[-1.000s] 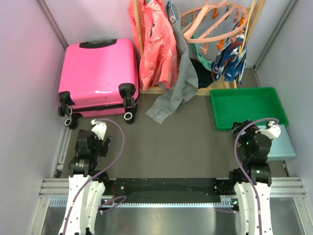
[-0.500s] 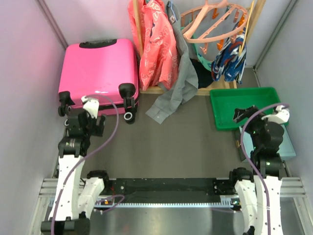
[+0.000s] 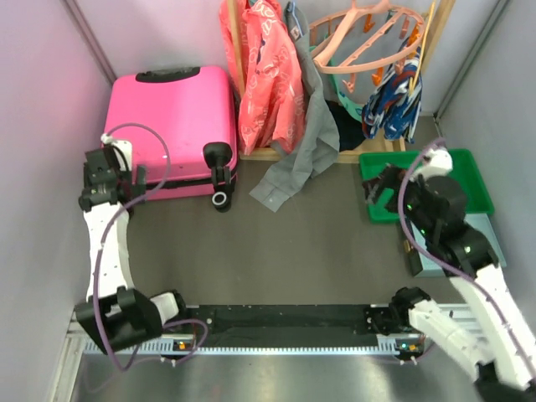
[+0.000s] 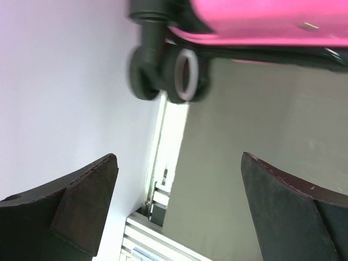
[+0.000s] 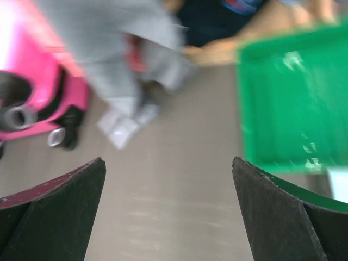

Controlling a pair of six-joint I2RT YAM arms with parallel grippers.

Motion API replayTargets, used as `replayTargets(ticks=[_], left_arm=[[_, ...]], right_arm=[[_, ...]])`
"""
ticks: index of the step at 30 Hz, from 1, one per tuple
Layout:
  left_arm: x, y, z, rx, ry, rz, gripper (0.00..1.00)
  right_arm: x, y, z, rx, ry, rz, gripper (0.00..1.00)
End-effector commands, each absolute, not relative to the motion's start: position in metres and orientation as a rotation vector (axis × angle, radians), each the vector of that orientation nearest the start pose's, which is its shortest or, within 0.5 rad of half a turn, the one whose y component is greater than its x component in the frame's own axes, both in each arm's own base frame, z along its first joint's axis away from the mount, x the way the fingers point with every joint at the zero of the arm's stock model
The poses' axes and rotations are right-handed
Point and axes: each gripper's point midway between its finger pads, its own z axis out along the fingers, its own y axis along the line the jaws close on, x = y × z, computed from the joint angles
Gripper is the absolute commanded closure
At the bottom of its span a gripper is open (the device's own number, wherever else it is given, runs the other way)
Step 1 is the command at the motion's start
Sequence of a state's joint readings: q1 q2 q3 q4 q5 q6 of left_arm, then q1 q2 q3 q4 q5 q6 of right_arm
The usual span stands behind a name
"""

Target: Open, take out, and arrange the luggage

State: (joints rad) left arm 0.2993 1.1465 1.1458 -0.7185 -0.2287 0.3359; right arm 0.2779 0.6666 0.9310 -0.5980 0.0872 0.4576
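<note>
The robot's right gripper should next go to the left in the top view and down over the black wheel by the grey garment, because that wheel sticks out past the luggage's shell.
The luggage (image 3: 167, 117) is a hot-pink hard-shell suitcase lying shut at the back left, its black wheels toward me. My left gripper (image 3: 100, 188) hangs at its front left corner, by the wall, jaws open and empty. In the left wrist view the luggage (image 4: 261, 22) and one black wheel (image 4: 168, 76) sit above the open left gripper (image 4: 176, 163). My right gripper (image 3: 377, 191) hovers open over the green tray's left edge, far from the suitcase. In the blurred right wrist view the right gripper (image 5: 167, 163) holds nothing and the luggage (image 5: 32, 81) shows at the left.
A wooden rack at the back holds a coral garment (image 3: 268, 75), a grey garment (image 3: 301, 159) trailing onto the floor, and hangers (image 3: 368, 42). A green tray (image 3: 427, 172) and a pale teal box (image 3: 473, 251) lie at the right. Walls close in on both sides.
The left arm has swung up and left to the suitcase's front left wheels. The right arm has risen and reached forward-left to the tray's left edge. Both grippers stayed open.
</note>
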Motion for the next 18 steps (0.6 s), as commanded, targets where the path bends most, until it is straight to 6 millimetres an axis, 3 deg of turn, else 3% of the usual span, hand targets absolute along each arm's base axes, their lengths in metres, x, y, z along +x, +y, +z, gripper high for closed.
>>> replayTargets(ticks=[1,2,5,7,8,9,10,11,12,13,14,15,16,17,18], left_arm=[[0.302,0.169,0.247,-0.137,2.266,0.598,0.01],[0.306,0.173,0.249,-0.137,2.258,0.605,0.01],[0.319,0.181,0.237,-0.123,2.294,0.588,0.01],[0.327,0.192,0.227,-0.14,2.316,0.599,0.01],[0.33,0.197,0.225,-0.148,2.316,0.606,0.01],[0.333,0.205,0.225,-0.165,2.303,0.617,0.01],[0.335,0.21,0.217,-0.169,2.319,0.618,0.02],[0.338,0.214,0.215,-0.176,2.319,0.612,0.02],[0.338,0.221,0.213,-0.193,2.32,0.609,0.02],[0.342,0.224,0.205,-0.186,2.337,0.592,0.03],[0.345,0.226,0.203,-0.183,2.341,0.58,0.05],[0.348,0.225,0.199,-0.166,2.344,0.554,0.05],[0.353,0.226,0.192,-0.15,2.355,0.544,0.06],[0.356,0.225,0.188,-0.14,2.358,0.535,0.07],[0.36,0.224,0.186,-0.126,2.356,0.511,0.08]], right_arm=[[0.259,0.129,0.329,0.074,1.859,0.319,0.01],[0.276,0.146,0.33,0.038,1.888,0.246,0.01],[0.291,0.208,0.328,-0.099,1.98,0.291,0.01],[0.292,0.244,0.329,-0.173,1.994,0.347,0.01],[0.294,0.262,0.344,-0.196,1.956,0.394,0.01],[0.301,0.283,0.331,-0.23,1.981,0.381,0.01],[0.302,0.295,0.333,-0.246,1.975,0.392,0.01],[0.298,0.316,0.349,-0.265,1.944,0.428,0.02],[0.299,0.327,0.352,-0.275,1.935,0.434,0.02],[0.305,0.349,0.335,-0.309,1.962,0.411,0.02],[0.303,0.364,0.352,-0.311,1.927,0.448,0.02],[0.306,0.376,0.353,-0.315,1.918,0.46,0.02],[0.316,0.394,0.33,-0.335,1.951,0.427,0.02],[0.321,0.405,0.342,-0.313,1.93,0.456,0.02],[0.327,0.414,0.332,-0.318,1.946,0.437,0.02]])
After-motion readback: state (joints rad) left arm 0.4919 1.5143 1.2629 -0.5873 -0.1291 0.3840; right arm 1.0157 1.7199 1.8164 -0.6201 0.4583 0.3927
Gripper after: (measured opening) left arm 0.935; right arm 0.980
